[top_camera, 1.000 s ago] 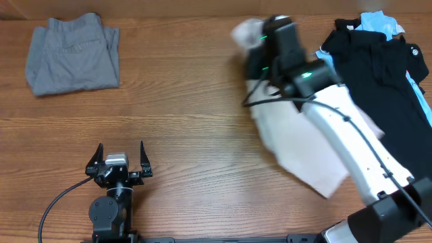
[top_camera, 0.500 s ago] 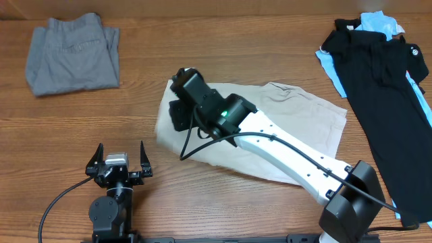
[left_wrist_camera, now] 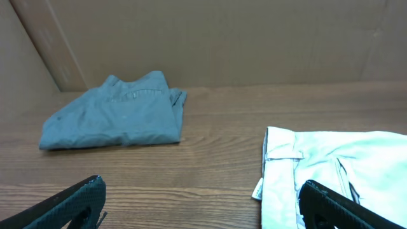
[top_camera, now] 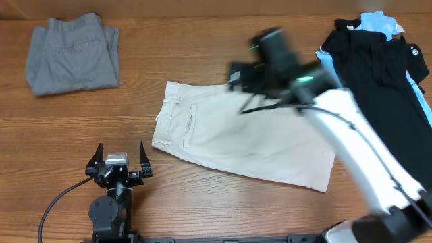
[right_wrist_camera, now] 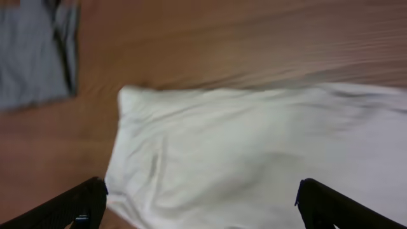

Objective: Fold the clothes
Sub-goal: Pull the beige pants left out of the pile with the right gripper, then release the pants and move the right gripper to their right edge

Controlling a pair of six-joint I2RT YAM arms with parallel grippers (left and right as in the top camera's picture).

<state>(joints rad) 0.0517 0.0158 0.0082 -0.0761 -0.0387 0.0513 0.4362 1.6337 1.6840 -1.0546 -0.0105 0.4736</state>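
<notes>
My right gripper will next swing toward the leg end by the black shirts and a little back. Then it will go down to that end's edge (top_camera: 330, 159).
The beige khaki shorts (top_camera: 243, 138) lie spread flat in the middle of the table, waistband toward the left. Blurred with motion, my right gripper (top_camera: 235, 75) hovers over their far edge. In the right wrist view it (right_wrist_camera: 202, 205) is open, with the pale cloth (right_wrist_camera: 241, 152) below and nothing between the fingers. My left gripper (top_camera: 121, 158) stands open near the front edge, just left of the waistband. The left wrist view shows it (left_wrist_camera: 203, 205) empty, with the shorts (left_wrist_camera: 337, 162) to its right.
Folded grey shorts (top_camera: 72, 54) sit at the far left corner, also seen as grey shorts (left_wrist_camera: 114, 114) from the left wrist. Black and light-blue shirts (top_camera: 385, 74) are piled along the right side. Bare wood lies between the grey shorts and the beige shorts.
My right gripper has opened and let go of the beige shorts, which now lie flat. The right arm has swung back toward the far right. The left arm has not moved.
</notes>
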